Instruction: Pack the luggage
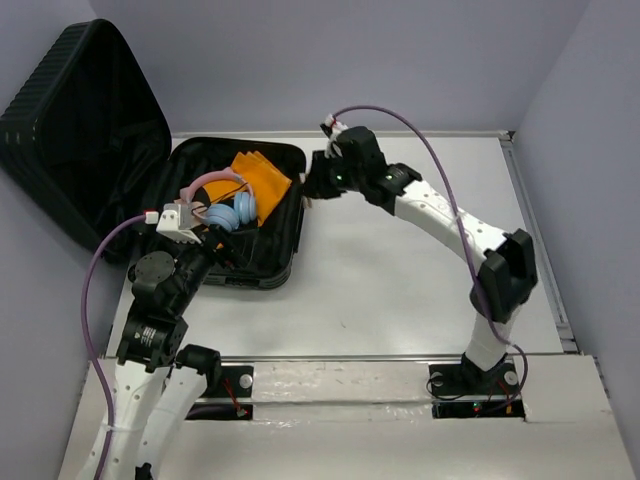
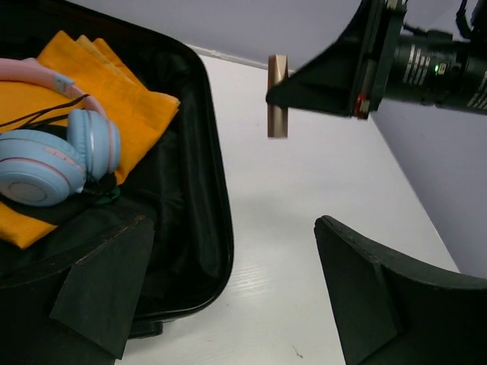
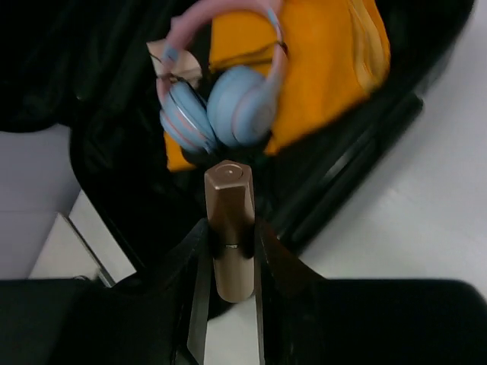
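Observation:
The raised edge of the lid is to the left of my left gripper in the top view, so the gripper will next turn and swing over to the luggage lid's near zipper edge (image 1: 74,208).
The black ribbed luggage (image 1: 285,235) lies open at the left of the table, its lid (image 1: 80,130) raised. Inside lie an orange cloth (image 1: 262,178) and pink-and-blue headphones (image 1: 232,208); both also show in the left wrist view, the cloth (image 2: 114,91) and the headphones (image 2: 53,163). My right gripper (image 1: 310,195) is shut on a bronze lipstick tube (image 3: 230,228), held in the air just right of the luggage's right rim; the tube also shows in the left wrist view (image 2: 277,96). My left gripper (image 2: 228,296) is open and empty over the luggage's near right corner.
A white table (image 1: 400,260) with a raised rim at the right edge (image 1: 535,230). Grey walls close in at the back and sides. A purple cable (image 1: 95,290) loops off the left arm.

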Tool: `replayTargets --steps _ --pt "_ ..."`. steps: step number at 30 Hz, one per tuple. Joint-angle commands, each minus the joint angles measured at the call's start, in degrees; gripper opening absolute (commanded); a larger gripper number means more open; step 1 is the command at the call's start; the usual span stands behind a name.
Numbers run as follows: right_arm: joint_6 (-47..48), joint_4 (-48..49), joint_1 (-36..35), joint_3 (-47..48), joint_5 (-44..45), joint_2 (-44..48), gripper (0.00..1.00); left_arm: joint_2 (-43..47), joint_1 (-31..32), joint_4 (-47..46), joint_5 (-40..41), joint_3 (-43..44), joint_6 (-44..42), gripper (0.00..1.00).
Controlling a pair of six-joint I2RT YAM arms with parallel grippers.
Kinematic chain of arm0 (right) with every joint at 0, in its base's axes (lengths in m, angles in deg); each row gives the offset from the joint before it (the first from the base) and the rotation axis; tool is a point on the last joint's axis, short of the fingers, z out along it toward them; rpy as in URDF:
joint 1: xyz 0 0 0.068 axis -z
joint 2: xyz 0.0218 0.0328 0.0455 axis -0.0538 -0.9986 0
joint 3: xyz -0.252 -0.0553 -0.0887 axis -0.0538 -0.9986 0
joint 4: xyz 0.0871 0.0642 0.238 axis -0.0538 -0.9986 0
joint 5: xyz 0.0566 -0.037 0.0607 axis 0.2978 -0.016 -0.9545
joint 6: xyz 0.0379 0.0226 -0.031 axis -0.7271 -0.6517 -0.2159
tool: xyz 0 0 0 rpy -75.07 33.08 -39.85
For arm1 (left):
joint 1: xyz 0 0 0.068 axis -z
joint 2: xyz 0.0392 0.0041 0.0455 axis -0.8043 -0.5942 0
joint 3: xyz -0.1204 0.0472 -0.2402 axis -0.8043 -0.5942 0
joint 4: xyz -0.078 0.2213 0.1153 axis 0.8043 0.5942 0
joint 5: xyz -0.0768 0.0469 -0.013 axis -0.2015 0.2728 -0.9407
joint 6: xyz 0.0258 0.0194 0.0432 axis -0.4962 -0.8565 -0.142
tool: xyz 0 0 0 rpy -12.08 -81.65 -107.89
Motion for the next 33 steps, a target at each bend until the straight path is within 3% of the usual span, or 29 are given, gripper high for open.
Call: replayTargets --steps 1,3,4,6,11,16,19,21,23,26,29,33 --pt "-6.7 8.5 -1.4 25.8 -2.8 -17.8 0.21 -2.4 0.1 1.7 9.5 5.7 1.4 0.98" --pt "-5.1 -1.2 -1.4 39.2 0.6 -25.1 0.64 -3.4 0.2 3.5 15.3 7.4 1.4 0.98" --pt "-4.7 -5.1 -1.4 46.1 1.2 -31.4 0.69 -4.1 0.2 4.6 17.2 8.4 1.4 0.98" --pt "-3.3 -8.6 -0.9 53.1 0.1 -33.2 0.80 -5.4 0.1 7.9 22.9 11.3 1.2 0.99" --pt "-0.7 -2.7 -0.9 34.2 -2.5 -23.8 0.80 -8.5 0.1 14.2 39.2 20.1 -0.5 0.99" --pt "-1.4 11.8 -0.9 1.5 -4.0 -6.5 0.73 -13.5 -0.1 20.0 55.8 25.5 -1.6 0.99" --pt "-2.4 17.6 -0.9 -11.5 -5.8 0.3 0.73 -17.5 -2.4 19.9 64.8 25.3 -2.7 0.99" --pt "-2.8 20.4 -0.9 -16.1 -6.7 2.1 0.74 -19.3 -6.6 17.4 66.0 24.8 -4.7 0.99" --pt "-2.4 21.1 -0.9 -19.3 -6.9 4.0 0.75 -21.9 -11.9 15.7 61.3 24.8 -5.5 0.99" --pt "-1.8 23.0 -0.9 -25.4 -9.0 5.8 0.78 -27.9 -25.8 14.5 55.6 24.1 -2.5 0.99" --pt "0.3 25.0 -0.9 -27.7 -9.3 6.9 0.80 -29.1 -27.8 13.1 59.0 21.9 0.2 0.99" --pt "2.0 25.0 -0.9 -29.0 -8.5 5.9 0.81 -26.8 -27.9 4.9 64.8 18.0 -4.6 0.96"
